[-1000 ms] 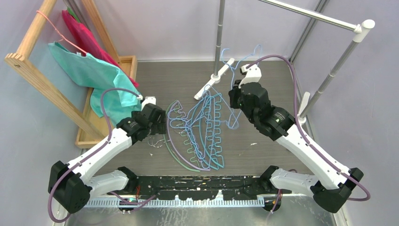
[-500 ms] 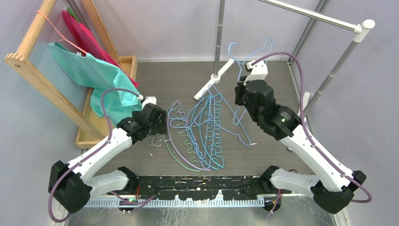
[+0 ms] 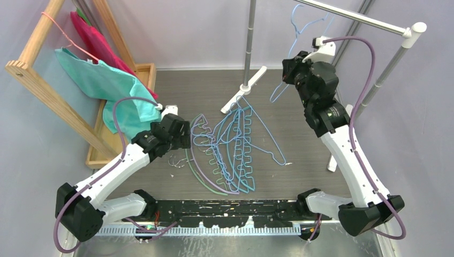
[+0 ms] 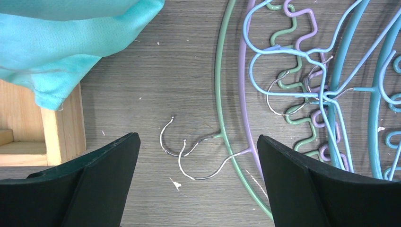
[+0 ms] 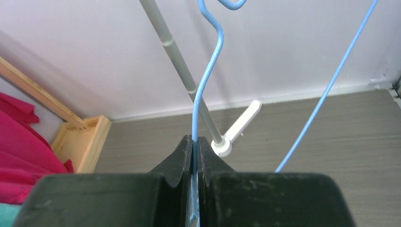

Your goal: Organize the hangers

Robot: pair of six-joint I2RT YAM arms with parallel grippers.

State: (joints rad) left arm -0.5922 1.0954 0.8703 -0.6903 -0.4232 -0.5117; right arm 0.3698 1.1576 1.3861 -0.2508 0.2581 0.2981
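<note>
My right gripper will move outward and to the right in the top view and release the wire hanger's hook over the silver bar, because the hook only hangs beside the bar.
A pile of hangers lies mid-table: teal, green and lilac arched ones and thin light-blue wire ones. My right gripper is shut on one light-blue wire hanger and holds it high, its hook just beside the silver rail. In the right wrist view the wire is pinched between the shut fingers of the gripper. My left gripper is open and empty. It is low over the metal hooks of the green hanger and the lilac hanger.
A wooden rack at the left carries a teal cloth, a pink cloth and a pink wire hanger. The rail's upright pole and white foot stand behind the pile. The rack's base is by my left finger.
My right gripper has lifted the light-blue wire hanger up and to the right, towards the rail. Another blue wire hanger has slid down onto the table. The left arm has barely moved.
</note>
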